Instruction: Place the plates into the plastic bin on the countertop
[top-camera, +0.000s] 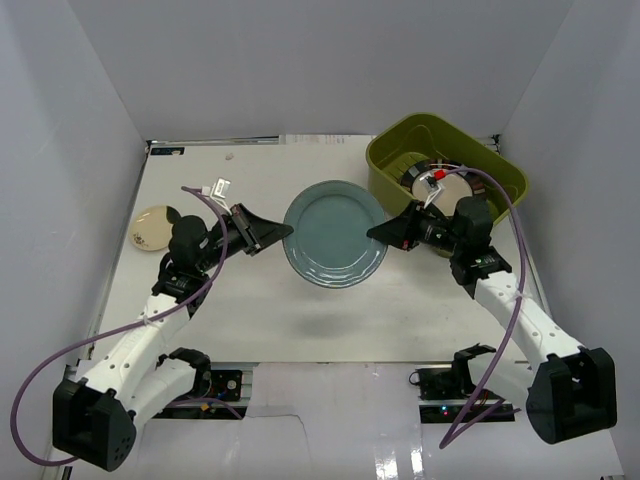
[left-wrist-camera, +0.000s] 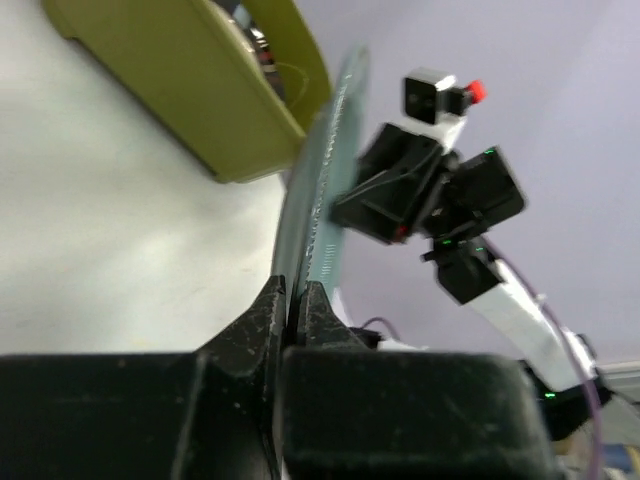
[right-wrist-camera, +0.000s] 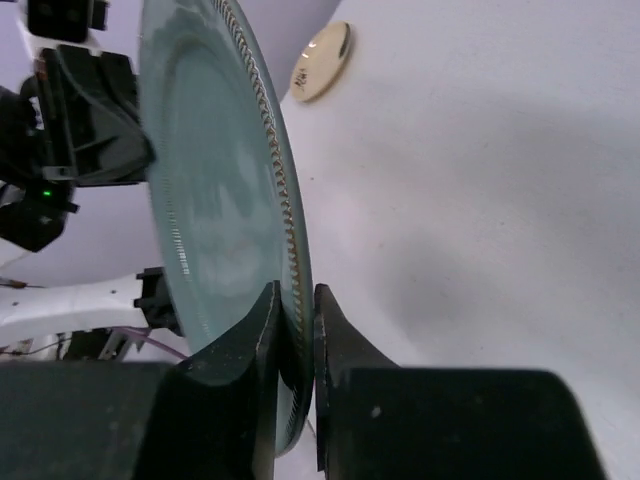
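Next, my right gripper moves to the right in the top view, lowers the teal plate onto the dark-rimmed plate (top-camera: 445, 185) and releases. The dark-rimmed plate sits in the bin (top-camera: 385, 170).
A plain teal plate (top-camera: 334, 234) hangs over the middle of the white countertop (top-camera: 300, 320), held by both arms. My left gripper (top-camera: 285, 231) is shut on its left rim; the left wrist view shows the plate (left-wrist-camera: 320, 190) edge-on between the fingers (left-wrist-camera: 295, 295). My right gripper (top-camera: 375, 233) pinches the right rim, its jaws closed around the beaded edge (right-wrist-camera: 297, 300) of the plate (right-wrist-camera: 215, 190). The olive-green plastic bin (top-camera: 385, 170) stands at the back right with a dark-rimmed plate (top-camera: 445, 185) inside, partly hidden by the right arm.
A small cream plate (top-camera: 152, 226) lies at the countertop's left edge, behind the left arm, and also shows in the right wrist view (right-wrist-camera: 322, 62). The bin's corner (left-wrist-camera: 190, 90) sits just beyond the teal plate. White walls enclose the countertop on three sides.
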